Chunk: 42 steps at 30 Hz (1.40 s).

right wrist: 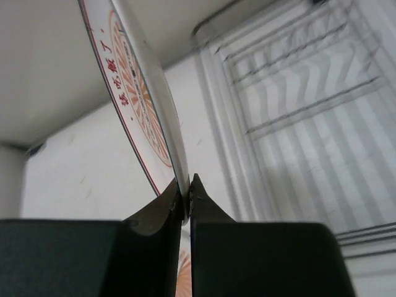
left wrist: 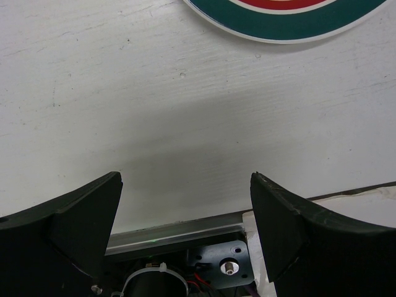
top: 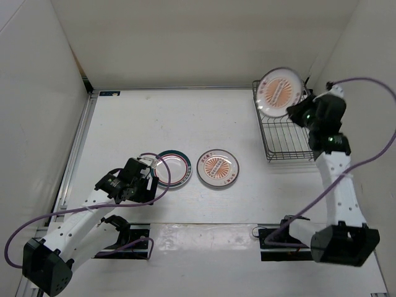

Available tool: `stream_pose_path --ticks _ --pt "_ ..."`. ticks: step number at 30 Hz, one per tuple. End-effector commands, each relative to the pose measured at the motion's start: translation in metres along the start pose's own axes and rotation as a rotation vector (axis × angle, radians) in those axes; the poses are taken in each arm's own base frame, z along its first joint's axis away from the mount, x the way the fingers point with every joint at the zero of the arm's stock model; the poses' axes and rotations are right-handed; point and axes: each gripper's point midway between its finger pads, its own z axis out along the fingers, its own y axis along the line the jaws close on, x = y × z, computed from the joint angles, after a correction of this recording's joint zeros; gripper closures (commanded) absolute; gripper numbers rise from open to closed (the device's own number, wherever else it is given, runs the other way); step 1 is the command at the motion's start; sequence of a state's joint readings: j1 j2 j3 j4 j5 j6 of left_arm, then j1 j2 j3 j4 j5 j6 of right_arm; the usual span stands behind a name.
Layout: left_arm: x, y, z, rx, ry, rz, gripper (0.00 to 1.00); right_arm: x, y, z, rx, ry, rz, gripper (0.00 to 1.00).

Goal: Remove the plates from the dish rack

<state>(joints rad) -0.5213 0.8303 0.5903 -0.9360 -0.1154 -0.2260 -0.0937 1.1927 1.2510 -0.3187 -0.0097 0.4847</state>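
My right gripper swings back and left in the top view to the second sunburst plate (top: 218, 167) next. It lowers the orange sunburst plate flat and releases, as the second lies below.
My right gripper (top: 302, 106) is shut on the rim of an orange sunburst plate (top: 280, 93) and holds it raised over the dark wire dish rack (top: 286, 139). In the right wrist view the plate (right wrist: 133, 86) stands edge-on, pinched between my fingertips (right wrist: 185, 199), with the rack (right wrist: 309, 111) below. A second sunburst plate (top: 217, 167) and the teal-and-pink ringed plate (top: 171, 168) lie flat on the table. My left gripper (top: 147, 177) is open and empty beside the ringed plate, whose rim shows in the left wrist view (left wrist: 291, 18). No plates show in the rack.
White walls enclose the table on three sides. A metal rail (top: 77, 148) runs along the left edge. Purple cables loop from both arms. The arm bases (top: 281, 238) sit at the near edge.
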Motion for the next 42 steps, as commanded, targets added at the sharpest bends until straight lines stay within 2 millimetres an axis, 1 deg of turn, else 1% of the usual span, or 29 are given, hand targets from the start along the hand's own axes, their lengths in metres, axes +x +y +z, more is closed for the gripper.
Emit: stream_pose_path --ticks 1,2,3,5,6,8,9,10,11,12,13,14,15,16,18,19,20,21,22,24,25,27,30,31,35,38,39,41,42 --pt "-0.009 -0.003 -0.005 0.010 -0.024 -0.004 0.04 0.082 0.049 -0.024 -0.278 0.204 0.156 1.00" --pt "-0.009 -0.003 -0.005 0.012 -0.022 -0.004 0.04 0.090 0.074 -0.040 -0.378 0.197 0.155 1.00" --pt "-0.009 -0.004 -0.004 0.016 -0.020 -0.002 0.04 0.144 0.070 -0.043 -0.384 0.321 0.155 1.00" --pt "-0.009 -0.003 -0.004 0.012 -0.011 -0.004 0.04 0.177 0.075 -0.056 -0.409 0.360 0.136 1.00" --pt "-0.008 -0.003 -0.003 0.010 -0.005 -0.003 0.04 0.189 0.077 -0.061 -0.418 0.382 0.132 1.00" --pt "-0.005 -0.003 -0.002 0.005 0.011 -0.004 0.04 0.216 0.061 -0.061 -0.388 0.398 0.153 1.00" --pt "-0.006 -0.002 -0.002 0.003 0.011 -0.006 0.04 0.220 0.070 -0.063 -0.418 0.395 0.183 1.00" --pt "-0.005 -0.003 -0.001 0.003 0.017 -0.004 0.04 0.245 0.056 -0.063 -0.391 0.438 0.201 1.00" --pt "-0.004 -0.003 -0.001 0.003 0.018 -0.004 0.04 0.254 0.058 -0.065 -0.395 0.461 0.228 1.00" --pt "-0.004 -0.002 0.000 -0.005 0.021 -0.005 0.04 0.257 0.064 -0.063 -0.409 0.458 0.252 1.00" --pt "-0.004 -0.001 -0.001 -0.006 0.023 -0.001 0.04 0.273 0.053 -0.063 -0.373 0.487 0.269 1.00" --pt "-0.005 -0.001 0.000 -0.010 0.023 -0.003 0.04 0.279 0.050 -0.061 -0.353 0.485 0.275 1.00" --pt "-0.004 0.000 0.000 -0.013 0.026 -0.005 0.04 0.280 0.057 -0.059 -0.380 0.473 0.298 1.00" --pt "-0.004 0.000 0.000 -0.012 0.027 -0.002 0.04 0.294 0.052 -0.061 -0.367 0.498 0.323 1.00" --pt "-0.002 0.000 0.001 -0.015 0.036 -0.003 0.04 0.312 0.047 -0.059 -0.361 0.521 0.336 1.00" --pt "-0.002 0.000 0.001 -0.016 0.039 -0.007 0.04 0.317 0.053 -0.063 -0.376 0.537 0.350 1.00" --pt "-0.001 0.000 0.001 -0.016 0.042 -0.003 0.04 0.334 0.043 -0.063 -0.341 0.570 0.350 1.00" --pt "-0.001 -0.001 0.002 -0.013 0.044 -0.003 0.04 0.336 0.045 -0.063 -0.341 0.572 0.364 1.00" --pt "-0.002 -0.001 0.002 -0.014 0.044 -0.005 0.04 0.336 0.053 -0.064 -0.378 0.564 0.369 1.00" --pt "-0.001 -0.001 0.002 -0.011 0.050 -0.004 0.04 0.337 0.057 -0.065 -0.388 0.567 0.348 1.00" --pt "0.000 -0.001 0.002 -0.011 0.057 -0.002 0.04 0.340 0.050 -0.064 -0.344 0.569 0.333 1.00" --pt "-0.001 -0.002 0.002 -0.008 0.055 -0.001 0.04 0.341 0.050 -0.065 -0.340 0.569 0.323 0.94" --pt "-0.001 -0.003 0.002 -0.004 0.054 -0.004 0.04 0.343 0.047 -0.065 -0.329 0.565 0.332 0.75" --pt "0.000 -0.003 0.002 -0.004 0.057 -0.002 0.04 0.342 0.047 -0.065 -0.330 0.560 0.334 0.66" --pt "0.000 -0.003 0.003 -0.005 0.060 -0.005 0.04 0.343 0.041 -0.065 -0.310 0.549 0.331 0.39" --pt "-0.001 -0.003 0.002 -0.005 0.056 -0.002 0.04 0.340 0.036 -0.067 -0.297 0.521 0.348 0.38" --pt "-0.001 -0.003 0.003 -0.005 0.054 -0.001 0.04 0.343 0.033 -0.068 -0.284 0.529 0.349 0.36" --pt "-0.001 -0.003 0.004 -0.001 0.058 0.002 0.04 0.343 0.018 -0.068 -0.180 0.535 0.335 0.34" --pt "0.000 -0.003 0.004 -0.003 0.068 0.005 0.04 0.340 0.016 -0.069 -0.155 0.538 0.331 0.34"
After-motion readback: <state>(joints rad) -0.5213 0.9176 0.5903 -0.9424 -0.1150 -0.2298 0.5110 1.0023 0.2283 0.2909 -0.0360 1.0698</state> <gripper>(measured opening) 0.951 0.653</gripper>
